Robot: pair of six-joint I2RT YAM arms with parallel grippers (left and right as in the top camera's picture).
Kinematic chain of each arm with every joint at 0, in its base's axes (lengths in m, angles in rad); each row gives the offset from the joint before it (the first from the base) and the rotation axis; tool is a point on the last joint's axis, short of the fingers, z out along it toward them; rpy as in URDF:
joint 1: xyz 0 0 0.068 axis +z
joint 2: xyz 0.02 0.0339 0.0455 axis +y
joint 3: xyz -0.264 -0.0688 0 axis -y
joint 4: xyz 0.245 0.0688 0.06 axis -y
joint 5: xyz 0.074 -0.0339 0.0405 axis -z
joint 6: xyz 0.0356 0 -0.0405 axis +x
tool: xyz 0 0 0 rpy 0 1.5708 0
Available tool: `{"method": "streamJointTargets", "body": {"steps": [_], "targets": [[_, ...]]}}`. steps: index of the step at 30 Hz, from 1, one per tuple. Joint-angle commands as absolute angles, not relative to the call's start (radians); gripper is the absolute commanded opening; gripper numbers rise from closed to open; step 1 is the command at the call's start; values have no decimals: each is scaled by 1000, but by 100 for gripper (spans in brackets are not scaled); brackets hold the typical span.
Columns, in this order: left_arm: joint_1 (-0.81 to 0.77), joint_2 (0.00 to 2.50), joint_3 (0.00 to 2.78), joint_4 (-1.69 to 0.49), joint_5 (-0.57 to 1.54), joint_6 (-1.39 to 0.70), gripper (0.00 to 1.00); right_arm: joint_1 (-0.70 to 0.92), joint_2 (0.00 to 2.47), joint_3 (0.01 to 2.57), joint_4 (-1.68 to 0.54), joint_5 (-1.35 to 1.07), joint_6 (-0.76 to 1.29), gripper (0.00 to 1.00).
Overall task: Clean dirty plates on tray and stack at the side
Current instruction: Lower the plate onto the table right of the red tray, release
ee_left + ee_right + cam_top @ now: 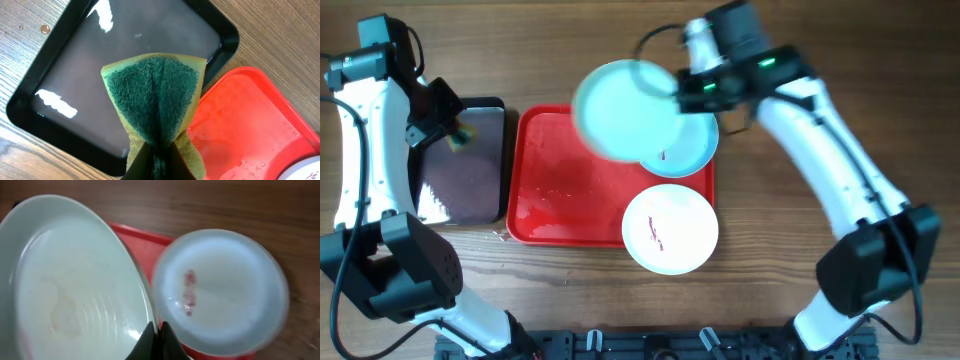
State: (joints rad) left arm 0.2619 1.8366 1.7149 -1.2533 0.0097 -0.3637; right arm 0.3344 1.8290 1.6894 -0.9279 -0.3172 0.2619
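The plate will go with my right gripper to the empty wood beside the tray, below and to the gripper's right in the overhead view. My right gripper will then lower and release it there.
My right gripper is shut on the rim of a pale mint plate and holds it lifted over the red tray; its centre shows only a faint mark in the right wrist view. A second plate with a reddish smear lies on the tray's far right corner. A third smeared plate sits on the tray's near right corner. My left gripper is shut on a green-and-yellow sponge above a black tray.
The narrow black tray holds shallow water and stands just left of the red tray, which is wet. Wooden table lies around both. Water drops sit on the wood.
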Motion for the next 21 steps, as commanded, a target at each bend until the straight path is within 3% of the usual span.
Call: {"method": "streamJointTargets", "body": {"steps": [1,5,11,21], "targets": [[263,1848,1719,-1250,19,-347,4,152,1829,1687,-974,-376,281,4],[263,1848,1719,-1250,19,-347,4,-35,1829,1632,-996,-228,351,4],[263,1848,1719,-1250,19,-347,4,-260,1829,1385,-880,-225,374,4],[263,1848,1719,-1246,19,-348,4,-334,1829,1072,-715,-224,368,4]]}}
